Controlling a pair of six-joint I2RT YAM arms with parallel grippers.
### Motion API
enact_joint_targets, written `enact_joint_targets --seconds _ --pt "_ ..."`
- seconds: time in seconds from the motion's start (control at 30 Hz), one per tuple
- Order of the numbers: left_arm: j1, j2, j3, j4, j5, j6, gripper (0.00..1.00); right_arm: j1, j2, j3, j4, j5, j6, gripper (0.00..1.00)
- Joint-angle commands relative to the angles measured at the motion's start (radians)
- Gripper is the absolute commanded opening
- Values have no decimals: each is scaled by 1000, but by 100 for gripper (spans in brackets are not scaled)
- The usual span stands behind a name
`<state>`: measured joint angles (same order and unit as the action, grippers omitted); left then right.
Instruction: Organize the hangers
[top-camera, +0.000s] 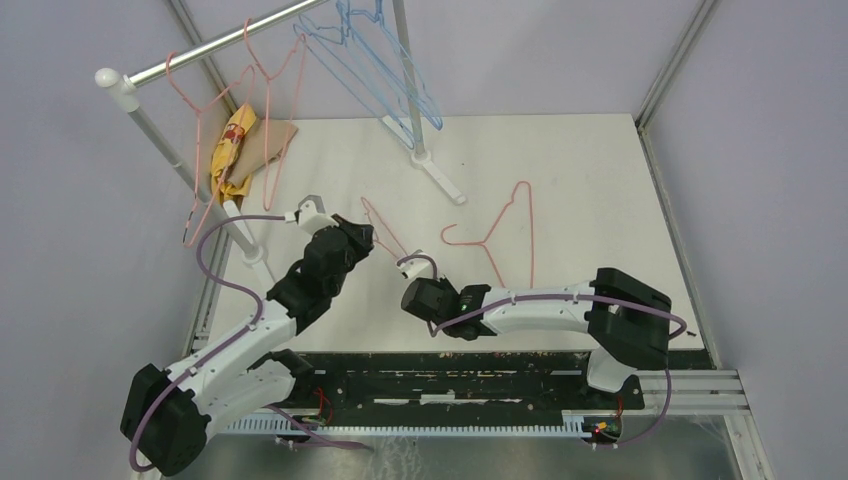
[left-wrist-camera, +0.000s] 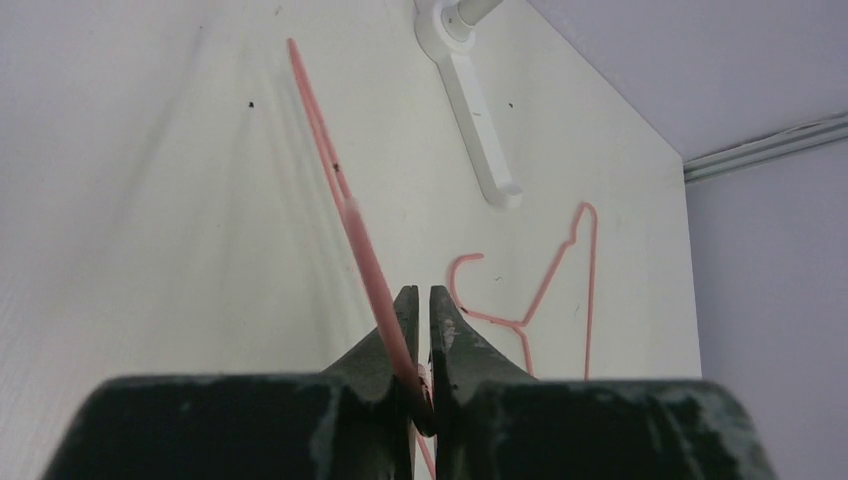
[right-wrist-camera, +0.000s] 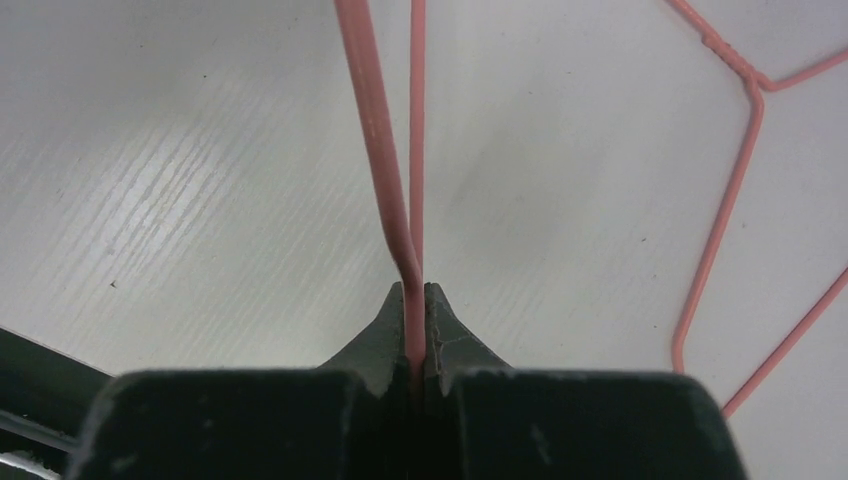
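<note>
My right gripper moves up and outward next and releases the hanger on the silver bar (top-camera: 275, 16), where matching pink hangers hang.
A pink hanger (top-camera: 383, 226) is held just above the table between both grippers. My left gripper (top-camera: 362, 240) is opening at one part of its wire (left-wrist-camera: 340, 190). My right gripper (top-camera: 414, 266) is shut on another part of the same wire (right-wrist-camera: 375, 130). The wire runs between the closed jaws in the right wrist view, at the right gripper (right-wrist-camera: 413, 292); the jaws of the left gripper are parted. A second pink hanger (top-camera: 505, 235) lies flat on the table to the right; it also shows in the left wrist view (left-wrist-camera: 560, 290) and the right wrist view (right-wrist-camera: 735, 170). Pink hangers (top-camera: 250, 70) and light blue hangers (top-camera: 372, 60) hang on the rail.
The silver rail (top-camera: 230, 45) on white poles crosses the back left; its right foot (top-camera: 440, 175) rests on the table and shows in the left wrist view (left-wrist-camera: 475, 110). A yellow-brown bag (top-camera: 238, 150) lies under the rail. Purple walls enclose the white table (top-camera: 600, 190).
</note>
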<state>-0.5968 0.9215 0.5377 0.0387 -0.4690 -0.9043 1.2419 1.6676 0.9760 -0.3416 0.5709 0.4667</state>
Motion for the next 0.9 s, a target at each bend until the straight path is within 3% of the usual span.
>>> enact_joint_targets --seconds 0.0,0.1,0.13,0.4,0.87 --pt "0 -32 38 45 46 20 29 -15 -81 -18 40 54 6 1" --pt "0 -50 30 81 155 92 87 -14 -108 -13 47 46 -25 1" --pt "0 -63 21 83 187 105 99 -15 -114 -9 45 47 -38 1" --pt "0 -261 -61 43 325 161 99 -36 -127 72 25 59 -135 1" --pt "0 -418 -177 -104 311 165 99 -117 -76 414 52 69 -342 1"
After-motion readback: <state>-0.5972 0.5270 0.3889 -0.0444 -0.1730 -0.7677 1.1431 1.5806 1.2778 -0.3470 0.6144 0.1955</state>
